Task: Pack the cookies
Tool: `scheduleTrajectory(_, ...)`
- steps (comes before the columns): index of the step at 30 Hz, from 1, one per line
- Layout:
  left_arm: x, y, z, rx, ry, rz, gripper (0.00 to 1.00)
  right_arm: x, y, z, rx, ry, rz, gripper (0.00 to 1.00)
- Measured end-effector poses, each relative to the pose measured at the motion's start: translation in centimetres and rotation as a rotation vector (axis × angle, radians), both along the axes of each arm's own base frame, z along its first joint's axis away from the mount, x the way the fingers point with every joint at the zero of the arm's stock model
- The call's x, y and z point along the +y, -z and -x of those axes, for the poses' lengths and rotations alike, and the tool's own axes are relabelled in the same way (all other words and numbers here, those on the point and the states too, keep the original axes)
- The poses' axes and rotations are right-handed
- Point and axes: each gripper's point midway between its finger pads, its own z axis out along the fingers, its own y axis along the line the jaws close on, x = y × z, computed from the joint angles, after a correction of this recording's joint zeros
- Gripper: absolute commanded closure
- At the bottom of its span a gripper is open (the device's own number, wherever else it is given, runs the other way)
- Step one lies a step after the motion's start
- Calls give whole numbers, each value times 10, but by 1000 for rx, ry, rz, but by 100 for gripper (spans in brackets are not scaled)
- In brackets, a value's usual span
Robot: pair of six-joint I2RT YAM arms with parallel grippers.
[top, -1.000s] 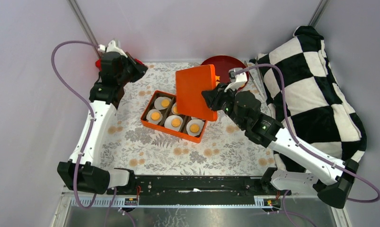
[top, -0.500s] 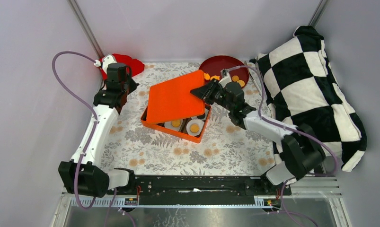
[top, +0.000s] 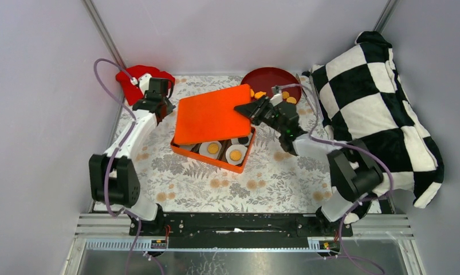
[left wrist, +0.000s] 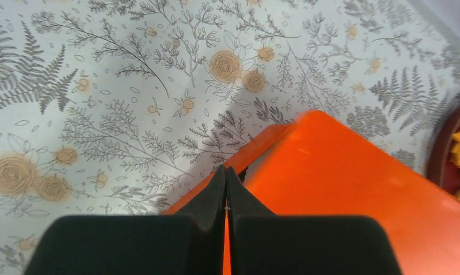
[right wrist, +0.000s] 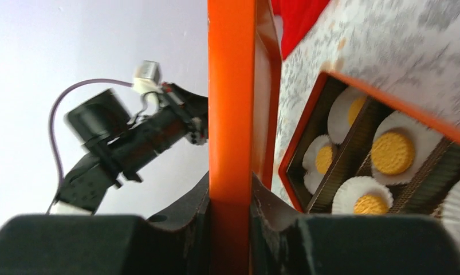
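Note:
The uncovered near row of cups lies below and back of my right gripper, so I should move it back and down to release the lid there.
An orange box [top: 207,156] on the flowered cloth holds cookies [top: 213,148] in white paper cups. An orange lid [top: 210,113] lies tilted over the box's far part, leaving the near row of cups uncovered. My right gripper [top: 244,109] is shut on the lid's right edge; in the right wrist view the lid [right wrist: 231,114] is pinched between its fingers [right wrist: 230,197], with cupped cookies [right wrist: 392,152] beside it. My left gripper [top: 169,106] is shut and empty, its tips [left wrist: 225,170] at the lid's far-left corner [left wrist: 353,183]. More loose cookies [top: 285,95] lie on a red plate [top: 273,77].
A black-and-white checkered cushion [top: 376,103] fills the right side. A red cloth [top: 138,74] lies in the far-left corner behind the left arm. The plate's rim [left wrist: 445,154] shows at the right of the left wrist view.
The right gripper has swung the lid from upright down over the box. The left arm has reached in from the far-left corner toward the lid's corner, uncovering the red cloth.

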Motion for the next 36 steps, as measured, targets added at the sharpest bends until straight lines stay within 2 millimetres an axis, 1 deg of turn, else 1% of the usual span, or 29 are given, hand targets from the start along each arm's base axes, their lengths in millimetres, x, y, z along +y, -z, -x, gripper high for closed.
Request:
scheduleTrajectory(2, -1, 16, -8, 33, 1, -4, 100, -21, -15, 0, -30, 37, 34, 100)
scheduleTrajectory(3, -2, 23, -15, 45, 4, -6, 100, -31, -25, 2, -50, 59, 52, 100)
scheduleTrajectory(5, -5, 33, -32, 58, 17, -4, 100, -55, -57, 9, -120, 119, 92, 100)
scheduleTrajectory(8, -14, 42, -61, 49, 49, 16, 100, -83, -106, 32, -239, 196, 151, 100)
scheduleTrajectory(9, -18, 45, -70, 44, 62, 26, 100, -90, -118, 41, -273, 213, 166, 100)
scheduleTrajectory(11, -26, 51, -86, 32, 94, 50, 100, -103, -138, 57, -329, 248, 197, 100)
scheduleTrajectory(13, -34, 59, -99, 24, 123, 72, 100, -115, -149, 68, -369, 277, 233, 100)
scheduleTrajectory(14, -38, 66, -105, 23, 136, 84, 100, -119, -151, 71, -379, 287, 250, 100)
scheduleTrajectory(16, -45, 79, -115, 31, 162, 106, 100, -123, -146, 75, -376, 294, 289, 100)
scheduleTrajectory(20, -57, 104, -133, 49, 201, 141, 100, -128, -120, 75, -320, 286, 380, 100)
scheduleTrajectory(23, -66, 115, -146, 56, 226, 160, 100, -130, -108, 75, -295, 280, 420, 100)
scheduleTrajectory(25, -72, 121, -151, 62, 238, 164, 100, -130, -105, 75, -288, 277, 430, 100)
scheduleTrajectory(28, -80, 126, -145, 87, 251, 158, 100, -130, -102, 75, -283, 276, 433, 100)
scheduleTrajectory(30, -83, 130, -137, 102, 256, 154, 100, -130, -99, 75, -278, 274, 436, 100)
scheduleTrajectory(33, -84, 136, -111, 138, 253, 147, 100, -129, -97, 76, -275, 269, 437, 100)
scheduleTrajectory(36, -78, 141, -79, 182, 239, 142, 100, -129, -97, 77, -273, 265, 434, 100)
